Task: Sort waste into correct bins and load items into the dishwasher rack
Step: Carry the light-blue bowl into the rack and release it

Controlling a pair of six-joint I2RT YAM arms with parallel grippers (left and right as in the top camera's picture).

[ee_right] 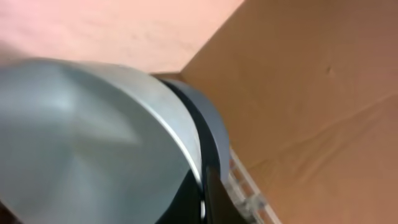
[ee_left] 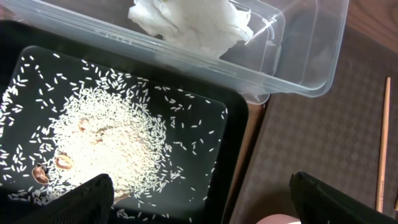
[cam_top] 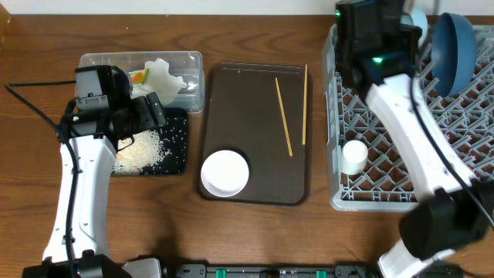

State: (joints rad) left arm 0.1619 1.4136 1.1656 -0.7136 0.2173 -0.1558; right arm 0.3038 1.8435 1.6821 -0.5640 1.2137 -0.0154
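Observation:
I will next use my right gripper to move the light blue bowl away from the dark blue plate it crowds and down onto the rack's free wires.
My left gripper [ee_left: 211, 208] is open and empty above the right edge of the black tray [ee_left: 230, 155], which holds loose rice [ee_left: 106, 140]; it also shows in the overhead view [cam_top: 150, 112]. The clear tub [cam_top: 193, 58] holds the tissue [ee_left: 193, 22] and the snack wrapper [cam_top: 138, 76]. The white bowl [cam_top: 225, 171] and two chopsticks [cam_top: 284, 116] lie on the brown serving tray. In the rack [cam_top: 386, 193] stand the white cup [cam_top: 354, 157] and the dark blue plate [cam_top: 455, 50]. My right gripper [ee_right: 204, 199] is shut on the rim of the light blue bowl [ee_right: 81, 137] at the rack's far side.
The brown serving tray [cam_top: 255, 77] lies between the bins and the rack. The right arm [cam_top: 409, 131] stretches over the rack's left part. A brown wall or board [ee_right: 311, 93] rises to the right of the rack.

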